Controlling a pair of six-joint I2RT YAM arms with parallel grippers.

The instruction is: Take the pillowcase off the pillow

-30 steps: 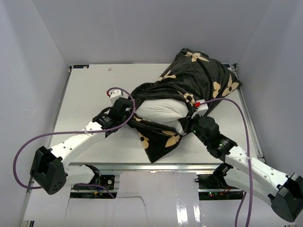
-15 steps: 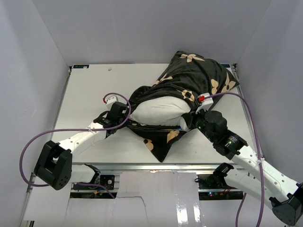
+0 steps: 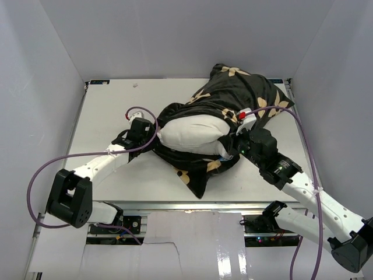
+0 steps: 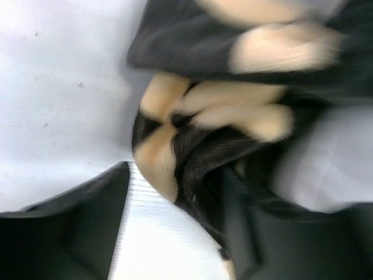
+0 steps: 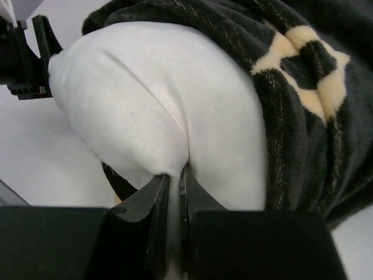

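The pillowcase (image 3: 245, 96) still wraps the rest of the pillow, so the pillow's bare white part (image 3: 169, 135) will next be pulled by my right gripper to the left in the top view, and then let go.
The white pillow (image 3: 192, 134) lies across the middle of the table, its near left end bare. The black pillowcase (image 3: 245, 96) with tan flowers covers its far right part, and a loose flap hangs toward the front edge. My left gripper (image 3: 151, 129) is at the pillow's left end. In the left wrist view it (image 4: 175, 233) stands open, with the pillowcase (image 4: 192, 41) hem lying loose between the fingers. My right gripper (image 5: 173, 182) is shut on a pinched fold of the pillow (image 5: 145, 99), with the pillowcase (image 5: 303, 116) bunched just to its right. In the top view it (image 3: 231, 148) sits at the pillow's near right side.
White walls close in the table (image 3: 111, 111) on the left, back and right. Purple cables loop from both arms. A metal rail runs along the table's front edge (image 3: 175, 204). The left gripper's fingers (image 5: 26, 58) show at the pillow's far end in the right wrist view.
My left gripper has opened and let go of the pillowcase hem, shifting slightly back. The right gripper has kept its pinch on the pillow, and more of the pillow's white end shows.
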